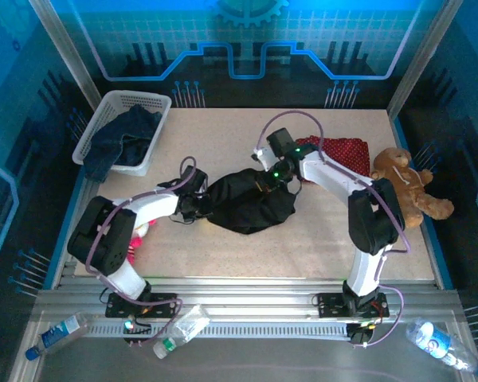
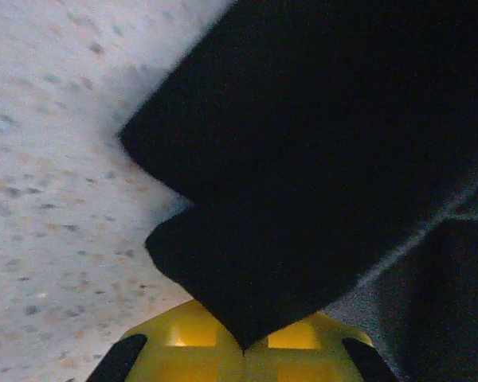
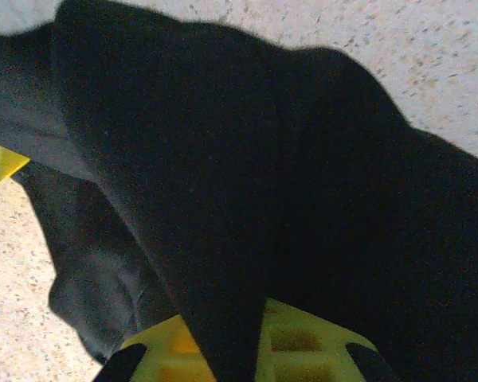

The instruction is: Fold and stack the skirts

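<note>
The right gripper draws its pinched fold outward and toward the basket-side edge of the red dotted skirt next, then releases it, because the black skirt [image 1: 251, 205] lies crumpled.
A plain black skirt [image 1: 251, 205] lies crumpled in the middle of the table. My left gripper [image 1: 197, 200] is shut on its left edge; in the left wrist view a corner of the black cloth [image 2: 319, 159] runs down between the yellow fingers [image 2: 183, 334] of the gripper [image 2: 243, 348]. My right gripper [image 1: 272, 181] is shut on the skirt's far right part, with a fold of the black cloth [image 3: 263, 175] pinched in it [image 3: 239, 350]. A red dotted skirt [image 1: 349, 151] lies at the back right. Dark blue denim skirts [image 1: 123, 142] fill the basket.
The white basket [image 1: 111, 99] stands at the back left. A brown teddy bear [image 1: 406, 185] lies at the right edge. A small pink plush toy [image 1: 135, 235] sits beside the left arm. Plastic bottles [image 1: 179, 328] lie on the rail in front.
</note>
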Robot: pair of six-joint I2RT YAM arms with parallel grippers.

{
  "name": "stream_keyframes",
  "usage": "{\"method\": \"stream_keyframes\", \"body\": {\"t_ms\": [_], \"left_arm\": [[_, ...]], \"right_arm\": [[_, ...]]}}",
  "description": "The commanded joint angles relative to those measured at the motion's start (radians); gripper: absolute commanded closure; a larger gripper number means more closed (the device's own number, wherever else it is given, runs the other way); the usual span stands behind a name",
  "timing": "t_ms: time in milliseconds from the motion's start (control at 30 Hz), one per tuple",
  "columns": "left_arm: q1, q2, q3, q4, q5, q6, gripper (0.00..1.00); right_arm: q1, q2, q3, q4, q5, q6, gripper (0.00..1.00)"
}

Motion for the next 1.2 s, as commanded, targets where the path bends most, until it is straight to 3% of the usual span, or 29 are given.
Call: {"method": "stream_keyframes", "body": {"t_ms": [0,133,300,433,567,833,933,1000,1067,1100,1167], "left_arm": [[0.09,-0.197,0.026,-0.008,-0.067,-0.031,1.0],[0.18,-0.337,0.125,-0.049,-0.052,0.022,1.0],[0.188,-0.32,0.297,-0.111,-0.041,0.096,1.0],[0.193,-0.286,0.261,-0.107,-0.059,0.066,1.0],[0.202,-0.27,0.192,-0.096,-0.023,0.023,1.0],[0.205,-0.262,0.105,-0.116,-0.027,0.027,0.99],[0.235,-0.268,0.069,-0.143,-0.033,-0.016,0.79],[0.256,-0.279,0.047,-0.132,-0.005,-0.036,0.41],[0.27,-0.293,0.046,-0.113,0.023,-0.027,0.13],[0.273,-0.3,0.056,-0.104,0.039,-0.008,0.04],[0.272,-0.307,0.094,-0.078,0.094,0.074,0.01]], "right_arm": [[-0.083,-0.138,0.025,0.03,-0.128,0.042,1.0],[-0.169,-0.185,0.072,0.044,-0.265,0.105,1.0],[-0.202,-0.18,0.09,0.146,-0.384,0.211,0.99],[-0.207,-0.156,0.038,0.165,-0.319,0.244,0.96],[-0.226,-0.115,-0.055,0.174,-0.341,0.251,0.94],[-0.221,-0.063,-0.026,0.175,-0.32,0.262,0.96],[-0.217,-0.04,-0.005,0.184,-0.346,0.288,0.97],[-0.202,-0.03,0.014,0.175,-0.371,0.258,0.97],[-0.174,-0.019,0.05,0.12,-0.36,0.177,0.98],[-0.162,-0.013,0.069,0.092,-0.353,0.132,0.98],[-0.14,-0.004,0.108,0.033,-0.351,0.038,0.98]]}}
